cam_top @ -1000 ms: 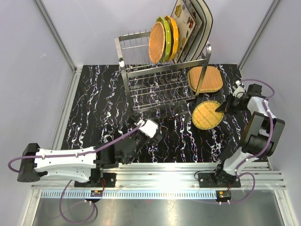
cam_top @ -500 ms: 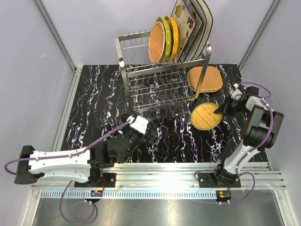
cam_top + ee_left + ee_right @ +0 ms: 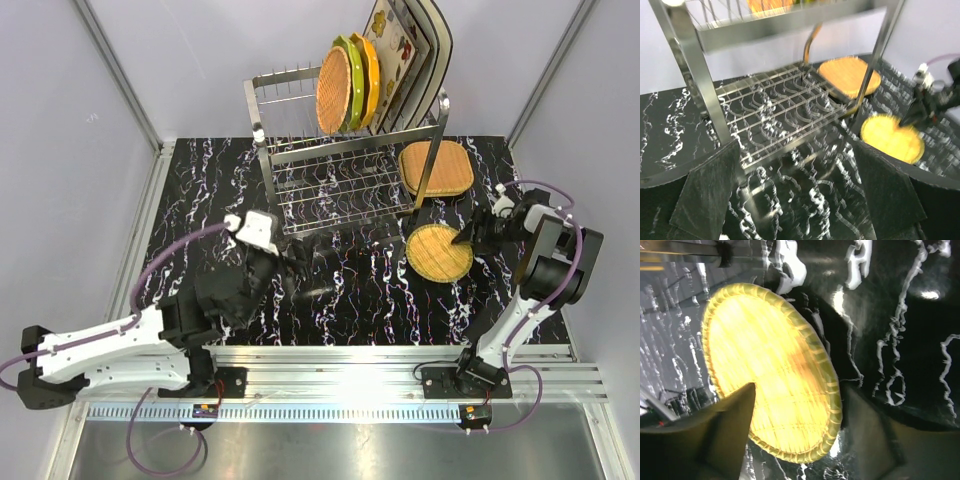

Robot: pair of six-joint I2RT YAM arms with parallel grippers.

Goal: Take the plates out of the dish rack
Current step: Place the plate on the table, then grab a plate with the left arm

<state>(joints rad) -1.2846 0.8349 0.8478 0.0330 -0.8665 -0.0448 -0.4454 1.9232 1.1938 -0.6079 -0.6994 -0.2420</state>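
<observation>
I will move my left gripper up and outward to the dish rack's top shelf, astride the upright tan woven plate's near rim (image 3: 333,128), as that plate stands at the plate row's open end.
The steel dish rack (image 3: 345,165) stands at the back of the table. Its top tier holds upright plates: a tan woven one (image 3: 333,90), a green one (image 3: 351,78), an orange one (image 3: 369,75) and square cream flowered ones (image 3: 400,48). A squarish tan woven plate (image 3: 436,167) lies by the rack's right leg. A round woven plate (image 3: 439,251) (image 3: 772,370) lies flat on the table. My right gripper (image 3: 470,233) (image 3: 800,417) stands open astride its near rim. My left gripper (image 3: 298,268) (image 3: 800,195) is open and empty before the rack's (image 3: 775,107) lower tier.
The table (image 3: 200,220) is black marble-patterned, bounded by grey walls on three sides. An aluminium rail (image 3: 340,375) with both arm bases runs along the near edge. In the left wrist view the right arm (image 3: 932,97) shows beside the round plate (image 3: 892,137).
My right gripper has opened and let go of the round woven plate, which now lies on the table. My left arm has swung left and forward toward the rack.
</observation>
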